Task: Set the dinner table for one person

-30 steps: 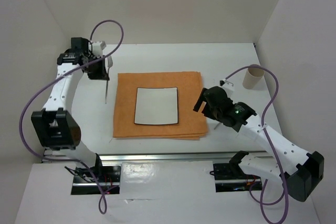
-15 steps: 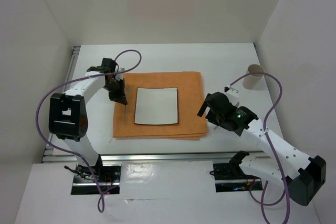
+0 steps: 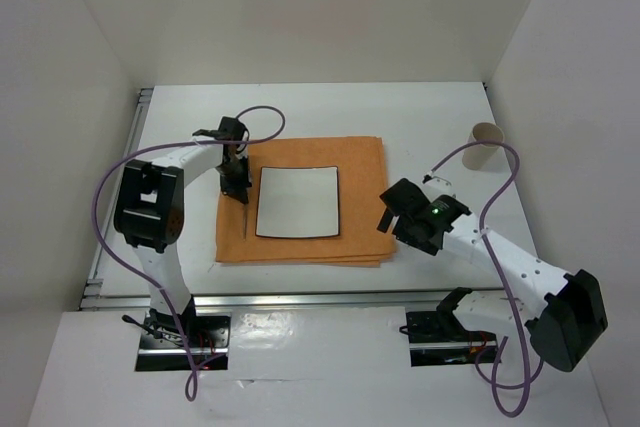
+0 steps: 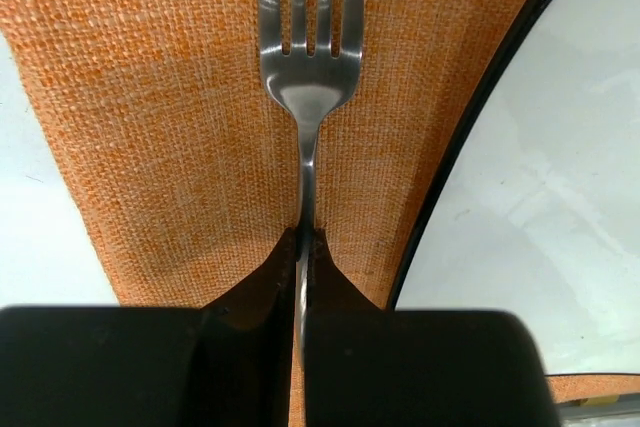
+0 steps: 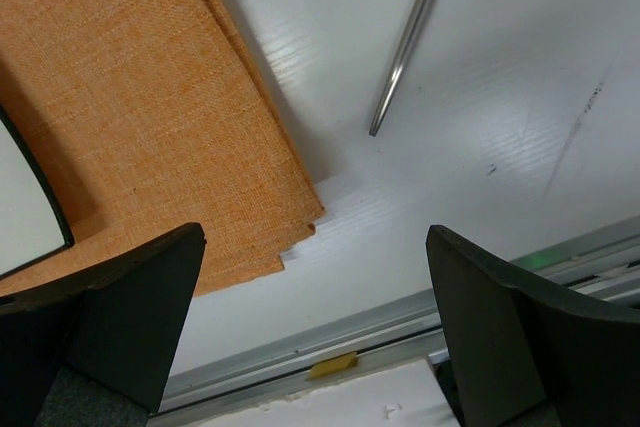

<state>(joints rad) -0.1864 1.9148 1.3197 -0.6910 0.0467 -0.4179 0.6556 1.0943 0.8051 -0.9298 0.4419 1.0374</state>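
My right gripper is open, and the thin metal utensil handle (image 5: 405,47) lies slanted beyond its fingers. Next I will go outward and down onto it, turning to align.
A square white plate (image 3: 298,202) with a black rim lies in the middle of an orange placemat (image 3: 300,252) on the white dinner table (image 3: 400,117). My left gripper (image 3: 240,187) is shut on the handle of a silver fork (image 4: 308,97). The fork hangs over the placemat (image 4: 170,127), just left of the plate (image 4: 530,177), with its tines pointing away from the fingers. My right gripper (image 3: 384,209) stands open and empty above the placemat's right edge (image 5: 150,97). A thin metal utensil handle (image 5: 405,47) lies on the bare table beside it.
A beige paper cup (image 3: 484,145) stands at the back right of the table. A metal rail (image 3: 300,297) runs along the table's near edge, also seen below the right fingers (image 5: 400,332). White walls close in the left, back and right sides.
My left arm has swung from the table's far left onto the placemat, bringing the fork down beside the plate. The right gripper has opened a little wider and shifted slightly nearer.
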